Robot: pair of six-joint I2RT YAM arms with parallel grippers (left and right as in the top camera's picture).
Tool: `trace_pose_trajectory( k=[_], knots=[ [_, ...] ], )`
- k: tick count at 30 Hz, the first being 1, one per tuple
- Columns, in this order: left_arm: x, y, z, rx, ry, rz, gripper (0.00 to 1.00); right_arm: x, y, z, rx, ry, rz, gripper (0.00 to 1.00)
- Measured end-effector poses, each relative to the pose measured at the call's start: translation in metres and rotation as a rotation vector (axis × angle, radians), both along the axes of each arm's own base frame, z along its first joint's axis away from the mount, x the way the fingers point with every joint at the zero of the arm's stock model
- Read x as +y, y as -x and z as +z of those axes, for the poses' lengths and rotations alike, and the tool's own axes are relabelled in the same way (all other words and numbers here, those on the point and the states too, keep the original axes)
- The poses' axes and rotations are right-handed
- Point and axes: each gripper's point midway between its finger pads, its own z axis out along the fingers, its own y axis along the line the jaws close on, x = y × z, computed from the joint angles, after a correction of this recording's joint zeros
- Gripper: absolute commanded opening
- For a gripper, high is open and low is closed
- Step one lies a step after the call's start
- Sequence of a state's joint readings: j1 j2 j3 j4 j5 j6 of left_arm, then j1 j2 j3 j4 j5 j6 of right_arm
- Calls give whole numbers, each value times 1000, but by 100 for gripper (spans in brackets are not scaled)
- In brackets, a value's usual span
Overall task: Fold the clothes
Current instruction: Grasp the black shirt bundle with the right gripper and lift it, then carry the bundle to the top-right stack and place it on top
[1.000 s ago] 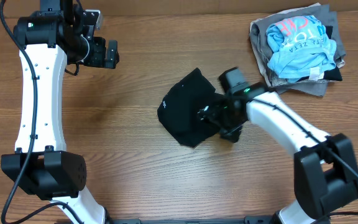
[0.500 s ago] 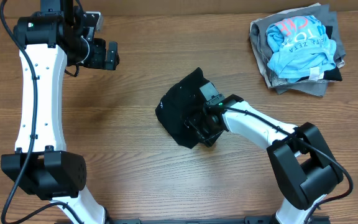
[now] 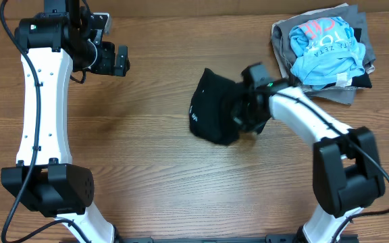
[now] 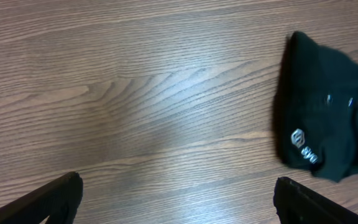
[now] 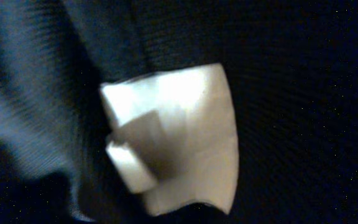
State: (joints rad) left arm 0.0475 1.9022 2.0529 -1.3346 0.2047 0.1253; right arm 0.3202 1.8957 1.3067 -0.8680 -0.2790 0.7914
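Note:
The black shirt (image 3: 211,115) is gathered narrow and the pile lies beyond it, so the robot's right gripper should move up, outward over the light blue shirt (image 3: 326,52) and down.
The clothes, a black shirt (image 3: 211,115), lie bunched in a narrow heap at the table's middle. My right gripper (image 3: 244,112) is pressed into the heap's right side and shut on the fabric. In the right wrist view black cloth (image 5: 291,93) fills the frame, with a small white tag (image 5: 179,137) at its centre; my own fingers are hidden. My left gripper (image 3: 111,59) hangs open at the back left, far from the shirt. Its view shows the shirt (image 4: 325,118), with a small white logo, at the right edge, and nothing between the fingers (image 4: 48,202).
A pile of other garments sits at the back right: a light blue shirt with pink lettering (image 3: 326,40) on top of grey and tan folded pieces (image 3: 351,93). It lies close behind my right arm (image 3: 302,121). Bare wooden table (image 3: 147,175) surrounds the shirt.
My right gripper has shut on the black shirt and drawn it right and toward the back, bunching it into a narrower heap. The left arm has stayed still.

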Motion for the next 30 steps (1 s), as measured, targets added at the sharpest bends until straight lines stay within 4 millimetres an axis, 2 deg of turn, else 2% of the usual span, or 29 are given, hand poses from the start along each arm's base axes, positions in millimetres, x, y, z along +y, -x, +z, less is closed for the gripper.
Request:
trace_pose_trajectory(
  k=[3, 7, 9, 12, 14, 16, 21, 24, 27, 30],
  knots=[
    [0, 0, 0, 0, 0, 0, 100, -3, -27, 40, -117, -4, 39, 4],
    [0, 0, 0, -1, 0, 0, 100, 0, -74, 123, -362, -11, 61, 4],
    [0, 0, 0, -1, 0, 0, 100, -5, -96, 163, -484, -5, 43, 4],
    [0, -1, 0, -5, 0, 0, 100, -23, -126, 212, -647, 12, -15, 4],
    [0, -2, 1, -10, 0, 0, 100, -45, -147, 240, -756, 21, -74, 4],
    [0, -3, 1, -16, -1, 0, 100, -72, -164, 260, -838, 38, -140, 4],
    [0, -7, 3, -33, -2, 0, 100, -154, -192, 286, -968, 108, -324, 4],
    [0, -10, 4, -44, -2, 0, 100, -201, -201, 291, -1006, 151, -426, 4],
    [1, -12, 5, -54, -2, 0, 100, -234, -207, 284, -1004, 171, -507, 4],
    [1, -14, 6, -59, 2, 11, 100, -254, -216, 262, -967, 178, -558, 4]
  ],
)
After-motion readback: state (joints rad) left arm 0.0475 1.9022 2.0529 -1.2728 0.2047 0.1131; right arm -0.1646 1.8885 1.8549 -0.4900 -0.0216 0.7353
